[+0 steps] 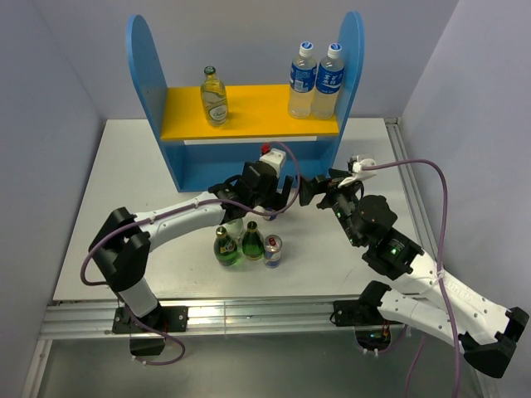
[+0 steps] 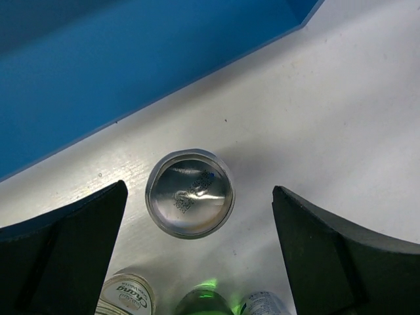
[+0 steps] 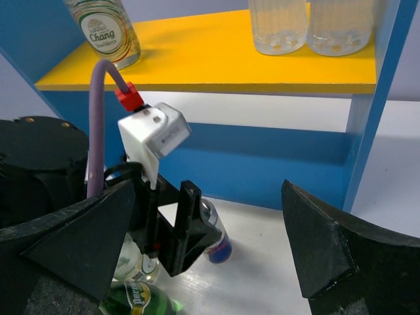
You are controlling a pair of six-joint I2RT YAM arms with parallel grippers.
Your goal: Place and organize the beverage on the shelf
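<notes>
The left gripper will go down a little around the can's silver top (image 2: 190, 194) and close there, because the can is standing untouched between the spread fingers.
My left gripper (image 1: 272, 196) hangs open over a blue-and-silver can standing on the table before the shelf (image 1: 145, 66). In the left wrist view the can's silver top (image 2: 189, 193) sits between the spread fingers (image 2: 79, 230), untouched. Two green bottles (image 1: 225, 246) (image 1: 253, 240) and a second can (image 1: 273, 249) stand just in front of it. A clear Chang bottle (image 2: 125, 295) stands beside them, under the left arm. Another clear bottle (image 1: 214, 95) stands on the yellow board (image 1: 257, 108). My right gripper (image 1: 319, 189) is open and empty, facing the left gripper; its view shows the can (image 3: 220, 239).
Two tall plastic bottles with blue labels (image 1: 303, 79) (image 1: 330, 79) stand at the right end of the yellow board. The shelf's lower level (image 3: 275, 164) shows only its blue bottom board. The table's metal rail (image 1: 406, 166) runs along the right, grey walls on both sides.
</notes>
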